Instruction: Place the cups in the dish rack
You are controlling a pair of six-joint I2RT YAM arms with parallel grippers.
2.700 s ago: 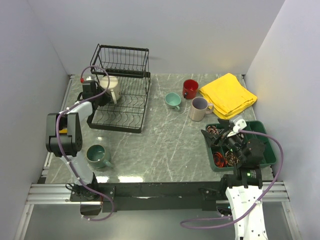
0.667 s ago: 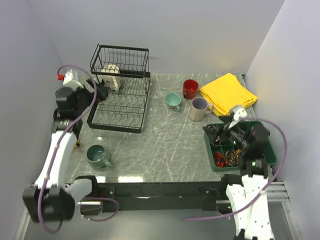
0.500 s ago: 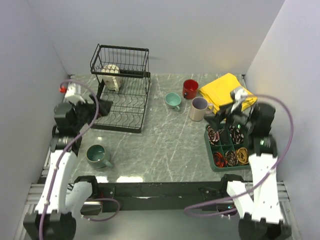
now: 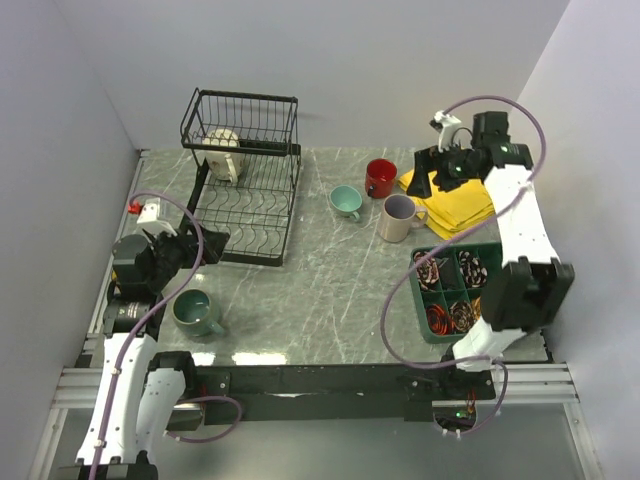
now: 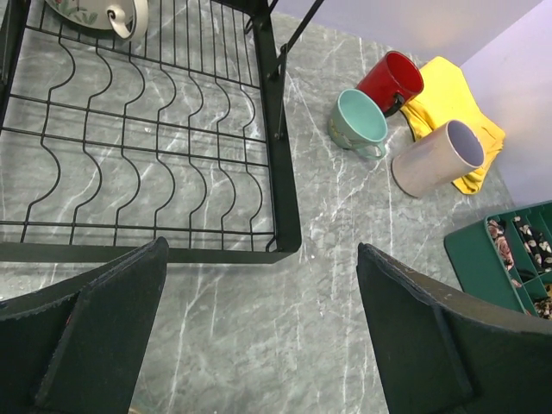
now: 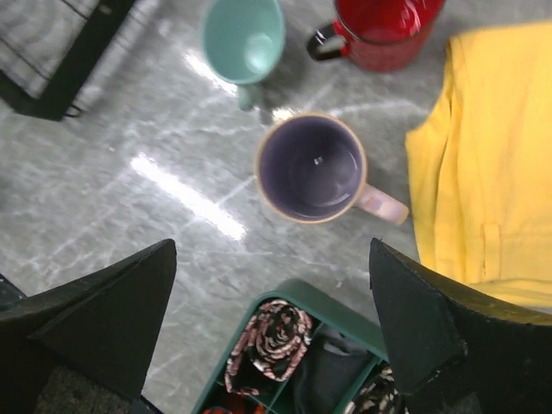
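Note:
The right gripper moves down and to the left in the top view onto the beige mug's far rim [image 4: 406, 198] [image 6: 357, 147] next. The mug's upturned opening leaves room for a finger.
The black wire dish rack [image 4: 243, 190] stands at the far left with a cream cup [image 4: 222, 150] in its back section, which the left wrist view shows as the cream cup [image 5: 97, 12] at the end of the dish rack [image 5: 216, 121]. A grey-green mug [image 4: 195, 312] sits near the front left. A teal cup [image 4: 346, 201], a red mug [image 4: 380, 177] and a beige mug with lilac inside [image 4: 398, 217] group mid-table. My left gripper [image 4: 205, 243] hangs open and empty just off the rack's near corner. My right gripper [image 4: 432, 172] hangs open high above the beige mug [image 6: 312, 168].
A folded yellow cloth [image 4: 455, 190] lies at the far right, under my right arm. A green compartmented tray [image 4: 520, 300] of coiled bands sits at the near right. White walls close in the left, back and right sides of the table.
My left gripper has opened and drawn back from the rack toward the near left, leaving the cream cup there. My right arm swung up from over the tray to the far right.

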